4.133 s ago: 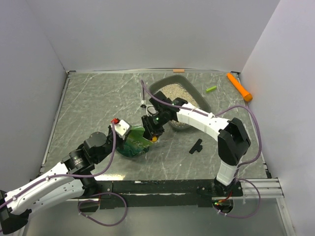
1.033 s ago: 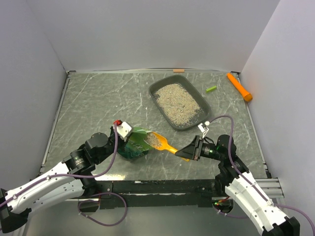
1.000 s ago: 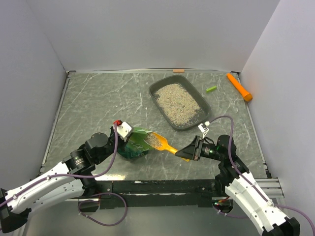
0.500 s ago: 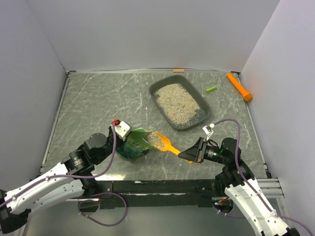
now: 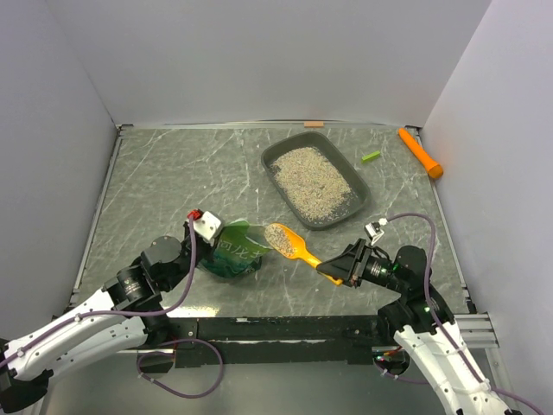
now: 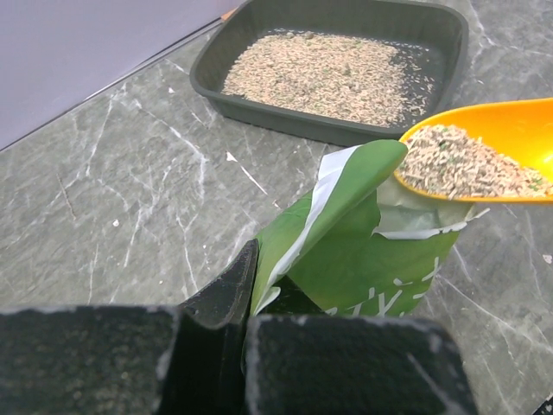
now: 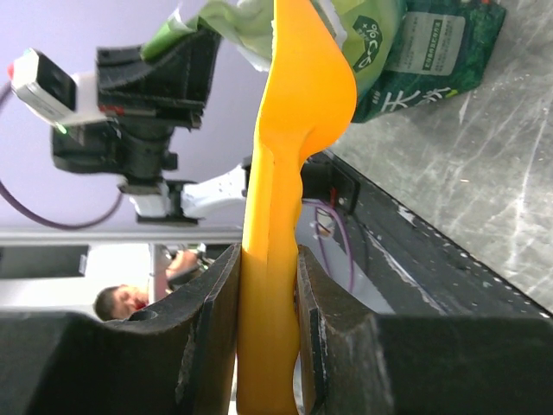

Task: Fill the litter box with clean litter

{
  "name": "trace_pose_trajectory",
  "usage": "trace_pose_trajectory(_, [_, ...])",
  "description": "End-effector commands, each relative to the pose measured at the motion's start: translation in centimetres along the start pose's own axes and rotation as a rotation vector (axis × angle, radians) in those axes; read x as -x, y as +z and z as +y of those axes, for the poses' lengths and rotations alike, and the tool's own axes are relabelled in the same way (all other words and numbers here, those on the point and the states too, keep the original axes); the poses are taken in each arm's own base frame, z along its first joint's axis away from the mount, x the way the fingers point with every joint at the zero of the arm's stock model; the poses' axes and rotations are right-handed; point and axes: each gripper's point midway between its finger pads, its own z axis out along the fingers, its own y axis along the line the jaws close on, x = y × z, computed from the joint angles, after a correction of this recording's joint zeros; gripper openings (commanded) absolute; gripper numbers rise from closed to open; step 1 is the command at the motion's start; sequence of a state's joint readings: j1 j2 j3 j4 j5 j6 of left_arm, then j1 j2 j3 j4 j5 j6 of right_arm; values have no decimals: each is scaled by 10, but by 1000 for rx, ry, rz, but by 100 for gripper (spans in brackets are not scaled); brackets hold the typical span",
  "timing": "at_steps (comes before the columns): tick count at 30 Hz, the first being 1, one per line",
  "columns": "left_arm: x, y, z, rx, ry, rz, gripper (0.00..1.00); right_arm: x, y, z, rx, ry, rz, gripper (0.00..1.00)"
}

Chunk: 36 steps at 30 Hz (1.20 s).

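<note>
My right gripper should swing outward, empty the heaped scoop over the litter box, then let go of the scoop above the bare tabletop beside the box.
The dark grey litter box (image 5: 273, 155) lies at the back right of the table, with pale clean litter (image 5: 316, 182) spread in it; it also shows in the left wrist view (image 6: 226, 93). My right gripper (image 5: 335, 271) is shut on the handle of the orange-yellow scoop (image 5: 292, 245), whose bowl holds a heap of litter (image 6: 458, 164) just above the mouth of the green bag (image 5: 232, 252). My left gripper (image 5: 202, 233) is shut on the bag's upper edge (image 6: 298, 233) and holds it open. In the right wrist view the scoop (image 7: 294, 130) runs between the fingers (image 7: 212, 320).
An orange cylinder (image 5: 420, 153) lies at the back right corner by the wall. A small green piece (image 5: 371, 156) lies right of the litter box. White walls close in the table on three sides.
My right gripper has drawn the loaded scoop out of the bag and lifted it right. My left gripper has shifted slightly left with the bag.
</note>
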State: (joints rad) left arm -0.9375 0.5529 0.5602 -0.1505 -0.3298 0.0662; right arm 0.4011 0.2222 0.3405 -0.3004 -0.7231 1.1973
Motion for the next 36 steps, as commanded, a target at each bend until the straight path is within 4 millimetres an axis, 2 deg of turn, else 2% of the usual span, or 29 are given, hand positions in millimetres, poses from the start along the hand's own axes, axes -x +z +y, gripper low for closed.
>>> trace_pose_trajectory(1, [24,-3,16,84,-45,-78,1,15,-6,40,80,35,-71,0])
trace_pose_trajectory(9, [26,-6,19,99,-52,-77,1,46,-6,68,114,32,-211,0])
trace_pose_trajectory(19, [29,-7,17,84,-57,-89,1,99,-3,82,114,62,-437,0])
trace_pose_trajectory(25, [34,-11,19,87,-65,-108,1,132,5,72,94,59,-572,0])
trace_pose_trajectory(32, [37,-14,21,89,-68,-125,1,165,18,32,-14,103,-699,0])
trace_pose_trajectory(33, [36,-13,20,87,-67,-123,1,171,20,21,-58,110,-721,0])
trace_pose_trajectory(35, [36,-14,20,87,-68,-123,1,176,23,11,-101,109,-730,0])
trace_pose_trajectory(36, [36,-14,20,87,-69,-123,1,183,24,-2,-156,104,-760,0])
